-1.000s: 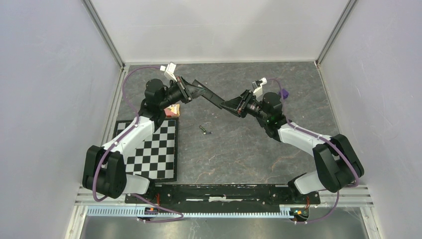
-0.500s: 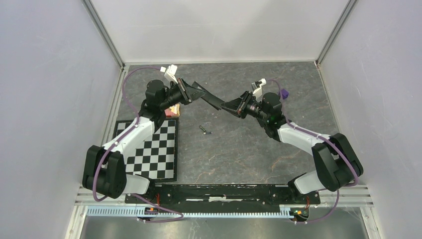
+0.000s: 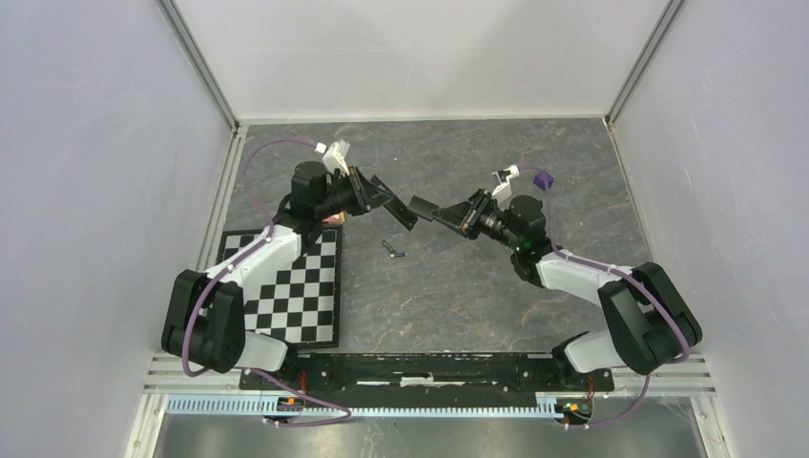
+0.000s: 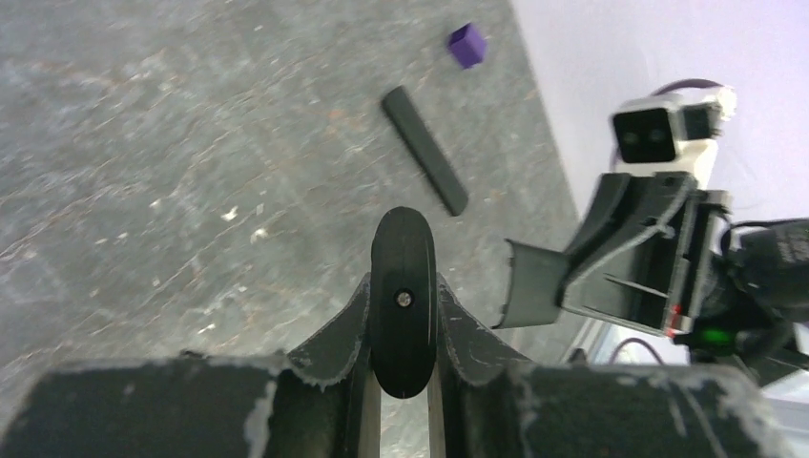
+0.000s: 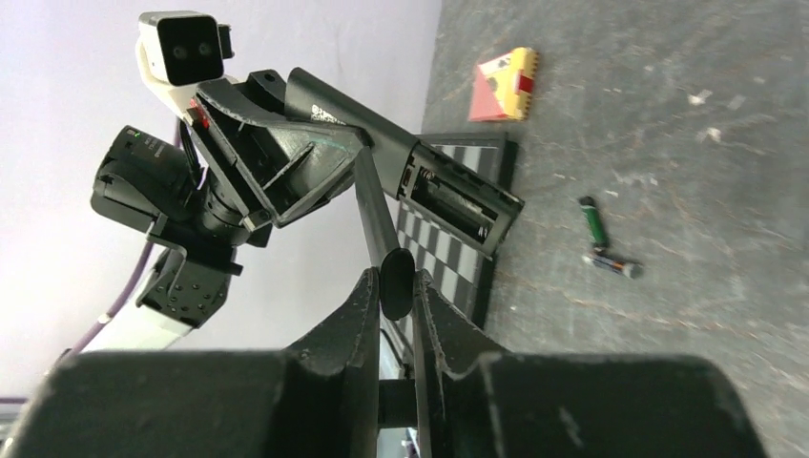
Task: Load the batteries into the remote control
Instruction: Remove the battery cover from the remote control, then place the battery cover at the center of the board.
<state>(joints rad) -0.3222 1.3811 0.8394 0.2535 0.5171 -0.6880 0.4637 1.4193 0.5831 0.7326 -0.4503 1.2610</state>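
My right gripper lowers back to the bare tabletop beside the batteries next and releases the cover [image 3: 426, 207] there, since the bay is empty.
My left gripper [image 3: 377, 194] is shut on the black remote control [image 3: 401, 210] and holds it above the table. In the right wrist view the remote's battery bay [image 5: 460, 203] lies open and looks empty. My right gripper [image 3: 450, 212] is shut on the thin black cover [image 3: 426, 207], which is a short gap away from the remote. The cover [image 5: 396, 270] shows end-on between the right fingers. Two small batteries [image 3: 393, 250] lie on the table below the remote, one green [image 5: 595, 221] and one with an orange band [image 5: 614, 265].
A second black remote [image 4: 425, 150] lies on the table at the back right, near a purple cube [image 3: 544, 179]. A red and yellow block [image 5: 506, 84] sits by the far corner of the checkerboard mat [image 3: 296, 286]. White walls enclose the table.
The cover and remote spanned both grippers as one bar; now the right gripper has pulled the cover free and a gap shows. Both grippers have moved nearer.
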